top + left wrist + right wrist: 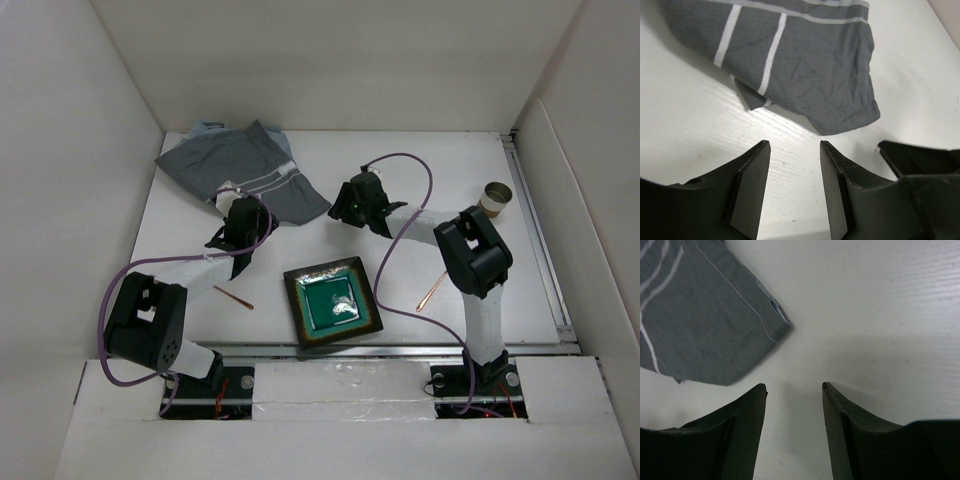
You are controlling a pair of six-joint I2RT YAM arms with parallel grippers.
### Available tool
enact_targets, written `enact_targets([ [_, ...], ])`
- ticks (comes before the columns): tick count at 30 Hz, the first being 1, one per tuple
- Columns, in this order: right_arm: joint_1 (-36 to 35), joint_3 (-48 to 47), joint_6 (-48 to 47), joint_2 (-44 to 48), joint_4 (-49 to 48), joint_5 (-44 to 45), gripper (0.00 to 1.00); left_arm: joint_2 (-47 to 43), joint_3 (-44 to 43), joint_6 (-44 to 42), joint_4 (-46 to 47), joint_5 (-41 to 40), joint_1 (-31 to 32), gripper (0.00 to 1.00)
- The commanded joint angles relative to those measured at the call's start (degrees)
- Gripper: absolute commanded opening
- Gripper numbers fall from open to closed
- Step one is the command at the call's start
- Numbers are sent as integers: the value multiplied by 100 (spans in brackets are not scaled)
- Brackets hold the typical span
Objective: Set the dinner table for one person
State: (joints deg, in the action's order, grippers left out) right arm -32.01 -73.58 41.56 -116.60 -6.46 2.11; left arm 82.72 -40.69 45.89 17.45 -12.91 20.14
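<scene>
The right gripper moves down and to the left in the top view onto the mat's pointed corner (325, 208) (783, 329) next, as its open fingers stand beside that corner.
The dinner table (440, 160) is a white tabletop. A grey white-striped cloth mat (240, 170) lies crumpled at the back left; it shows in the left wrist view (810, 65) and the right wrist view (700, 325). A green square plate (332, 301) with a brown rim sits near the front middle. My left gripper (243, 212) is open and empty just short of the mat's near edge. My right gripper (352, 203) is open and empty beside the mat's right corner. A copper utensil (432, 291) lies right of the plate, another (232, 297) left of it. A small cup (495, 197) lies at the right.
White wall panels (80, 190) border the table on the left, back and right. A metal rail (400, 350) runs along the near edge by the arm bases. Purple cables (410, 170) loop over both arms.
</scene>
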Motion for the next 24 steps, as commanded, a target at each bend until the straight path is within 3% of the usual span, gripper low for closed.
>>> enact_targets([
  [1,-121,-665,659,-275,-120,395,53,-203,412,306,521,-300,-10,41],
  [8,-183,-1737,1081,-1128,477,405,53,-388,887,509,1129,-194,-10,40],
  [16,-183,-1808,1775,-1260,487,457,45,-581,1159,447,1445,-300,-10,38],
  [19,-183,-2168,1917,-1514,915,440,41,-818,1633,517,2111,-222,-10,37],
  [20,-183,-2404,1961,-1594,918,326,27,-940,1765,509,2209,-221,-10,37],
  [22,-113,-2441,2005,-1673,840,273,23,-933,1757,483,2158,-238,-10,37],
  [23,-26,-2468,2022,-1700,770,125,7,-898,1661,430,2087,-239,-10,37],
  [24,28,-2425,2057,-1691,708,71,0,-863,1626,404,1939,-221,-10,37],
])
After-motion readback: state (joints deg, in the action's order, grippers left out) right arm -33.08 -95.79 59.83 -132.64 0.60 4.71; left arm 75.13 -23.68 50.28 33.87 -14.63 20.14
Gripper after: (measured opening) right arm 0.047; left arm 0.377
